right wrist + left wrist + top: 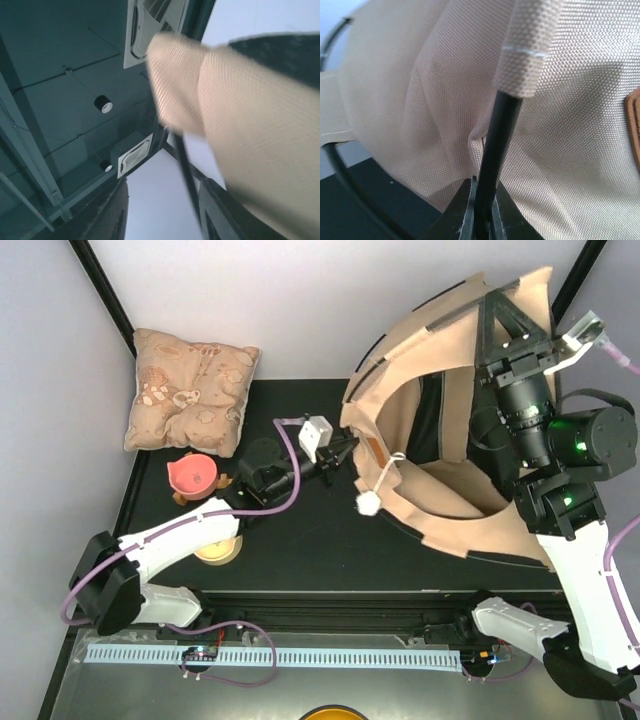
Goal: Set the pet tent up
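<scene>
My left gripper is holding the pole and will next pull it toward the bare tabletop by the pink bowl, to the gripper's left in the top view. It will release the pole there.
The tan pet tent (440,360) stands half raised at the right of the black table, its black lining showing inside. My left gripper (340,452) reaches to the tent's left edge. In the left wrist view this gripper (482,215) is shut on a thin black pole (495,145) that comes out of a tan fabric sleeve (525,60). The brown label patch (635,125) shows at the right edge. My right gripper (497,320) is held high over the tent's top. In its wrist view it (162,215) stands open, a blurred black pole (186,170) passing close to its right finger, with tan fabric (250,135) beside it.
A puffy beige cushion (190,390) lies at the back left. A pink bowl (195,475) and a round yellow dish (217,548) sit near the left arm. A white pom-pom (367,502) hangs on a cord at the tent's opening. Black frame posts (110,290) stand at the back corners.
</scene>
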{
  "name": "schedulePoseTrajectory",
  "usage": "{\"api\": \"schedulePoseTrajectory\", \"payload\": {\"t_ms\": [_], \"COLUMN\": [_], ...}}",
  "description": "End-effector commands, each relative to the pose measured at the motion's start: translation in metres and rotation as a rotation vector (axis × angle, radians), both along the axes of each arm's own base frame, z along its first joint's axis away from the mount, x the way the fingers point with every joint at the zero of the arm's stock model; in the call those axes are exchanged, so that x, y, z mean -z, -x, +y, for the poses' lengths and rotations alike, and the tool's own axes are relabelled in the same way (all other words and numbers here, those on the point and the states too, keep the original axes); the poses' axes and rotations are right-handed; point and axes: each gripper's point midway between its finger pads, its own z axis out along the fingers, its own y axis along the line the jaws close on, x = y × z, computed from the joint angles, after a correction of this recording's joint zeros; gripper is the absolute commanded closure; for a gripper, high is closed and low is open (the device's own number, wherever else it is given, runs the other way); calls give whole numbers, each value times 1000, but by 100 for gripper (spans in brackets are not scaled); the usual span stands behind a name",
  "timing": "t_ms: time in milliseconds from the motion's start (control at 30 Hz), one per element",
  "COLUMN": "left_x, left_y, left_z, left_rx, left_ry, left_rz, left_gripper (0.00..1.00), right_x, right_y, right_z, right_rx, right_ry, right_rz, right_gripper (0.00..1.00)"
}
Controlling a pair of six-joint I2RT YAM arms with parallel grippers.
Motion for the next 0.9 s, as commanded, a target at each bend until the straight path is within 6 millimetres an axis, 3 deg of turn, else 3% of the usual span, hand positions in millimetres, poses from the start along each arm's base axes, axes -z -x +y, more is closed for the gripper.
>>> {"api": "schedulePoseTrajectory", "payload": {"t_ms": [0, 133, 233, 367, 500, 567, 667, 867], "left_x": [-39, -28, -19, -13, -11, -11, -7, 16], "left_y": [-4, -13, -17, -19, -19, -18, -12, 7], "left_z": [35, 54, 57, 59, 66, 72, 82, 104], "left_rx": [-37, -97, -106, -105, -119, -134, -143, -176], "left_ry": [164, 205, 206, 213, 209, 208, 209, 206], "left_rz": [101, 166, 170, 194, 198, 200, 211, 263], "left_gripper": [99, 98, 98, 98, 98, 98, 98, 98], "right_x": [29, 65, 79, 69, 53, 63, 106, 238], "right_y": [-2, -3, -1, 19, 61, 72, 67, 24], "right_z": [8, 20, 28, 51, 66, 69, 69, 70], "right_rx": [15, -31, -86, -178, -230, -220, -164, -134], "right_ry": [101, 166, 187, 338, 552, 628, 740, 815], "right_rz": [13, 66, 86, -20, -244, -318, -313, -72], "right_gripper": [54, 41, 36, 38, 38, 38, 36, 38]}}
